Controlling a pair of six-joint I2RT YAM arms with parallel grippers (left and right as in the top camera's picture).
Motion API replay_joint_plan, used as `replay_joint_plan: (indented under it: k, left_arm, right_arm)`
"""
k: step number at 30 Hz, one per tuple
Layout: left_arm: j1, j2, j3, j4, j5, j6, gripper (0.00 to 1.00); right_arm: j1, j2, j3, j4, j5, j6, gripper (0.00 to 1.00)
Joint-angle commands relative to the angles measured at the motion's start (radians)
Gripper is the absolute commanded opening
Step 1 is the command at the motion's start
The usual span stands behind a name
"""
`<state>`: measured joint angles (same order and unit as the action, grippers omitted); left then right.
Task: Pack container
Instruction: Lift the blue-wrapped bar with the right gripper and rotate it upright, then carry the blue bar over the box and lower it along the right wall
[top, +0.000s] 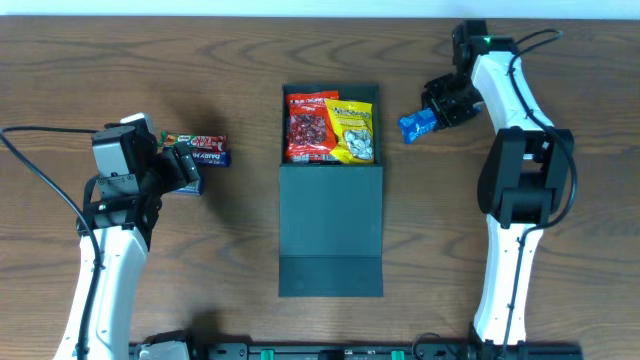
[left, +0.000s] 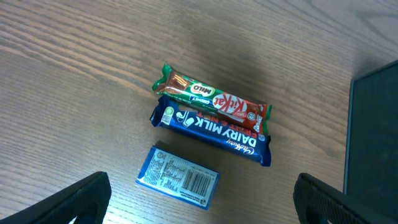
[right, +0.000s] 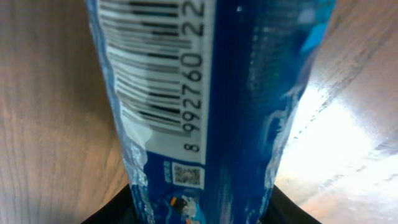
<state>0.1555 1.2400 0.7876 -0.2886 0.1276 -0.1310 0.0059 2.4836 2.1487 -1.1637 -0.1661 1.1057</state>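
My right gripper raises the blue snack packet (top: 418, 124) next and turns it lengthwise. Then it brings the packet down into the container beside the yellow bag (top: 352, 132).
The dark teal container (top: 330, 225) stands open at table centre, its flap lid lying toward the front. A red snack bag (top: 311, 127) and a yellow snack bag (top: 352, 132) lie inside it. My right gripper (top: 437, 112) is shut on a blue snack packet (top: 418, 124), which fills the right wrist view (right: 205, 106), right of the container. My left gripper (left: 199, 205) is open above a small blue packet (left: 178, 176). A KitKat bar (left: 211, 99) and a Dairy Milk bar (left: 211, 127) lie just beyond it, also in the overhead view (top: 205, 148).
The container's dark edge (left: 373, 137) shows at the right of the left wrist view. A cable loops above the table at the left (top: 40, 170). A rail runs along the table's front edge (top: 330, 350).
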Motion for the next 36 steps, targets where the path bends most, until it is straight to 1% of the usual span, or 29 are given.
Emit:
replay_joint_plan:
  k: [1, 4, 5, 8, 12, 19, 23, 25, 28, 36]
  left_arm:
    - [0.001, 0.003, 0.027, -0.003, -0.001, -0.003, 0.95]
    - [0.001, 0.003, 0.027, -0.003, -0.001, -0.003, 0.95]
    - [0.001, 0.003, 0.027, -0.003, -0.001, -0.003, 0.95]
    - [0.001, 0.003, 0.027, -0.003, -0.001, -0.003, 0.95]
    - [0.001, 0.003, 0.027, -0.003, 0.0, -0.003, 0.95]
    - [0.001, 0.003, 0.027, -0.018, 0.0, -0.003, 0.95]
    - [0.001, 0.003, 0.027, -0.026, 0.0, -0.003, 0.95]
    - [0.001, 0.003, 0.027, -0.028, 0.0, -0.003, 0.95]
    - [0.001, 0.003, 0.027, -0.033, 0.0, -0.003, 0.95]
    - [0.001, 0.003, 0.027, -0.041, 0.0, -0.004, 0.95]
  right_arm:
    - [-0.005, 0.019, 0.103, -0.03, 0.018, -0.105, 0.18]
    - [0.009, 0.019, 0.236, -0.087, 0.02, -0.221, 0.03]
    - [0.021, 0.019, 0.294, -0.109, 0.02, -0.282, 0.01]
    - [0.071, 0.019, 0.436, -0.171, 0.02, -0.448, 0.02]
    - [0.155, 0.019, 0.552, -0.249, 0.02, -0.597, 0.02]
    - [0.293, 0.019, 0.581, -0.363, 0.02, -0.78, 0.01]
    - [0.346, 0.019, 0.581, -0.394, 0.021, -0.896, 0.02]
    - [0.364, 0.019, 0.579, -0.407, 0.045, -0.912, 0.01]
    - [0.373, 0.019, 0.565, -0.42, 0.119, -0.88, 0.01]
    - [0.373, 0.019, 0.436, -0.422, 0.121, -0.779, 0.02]
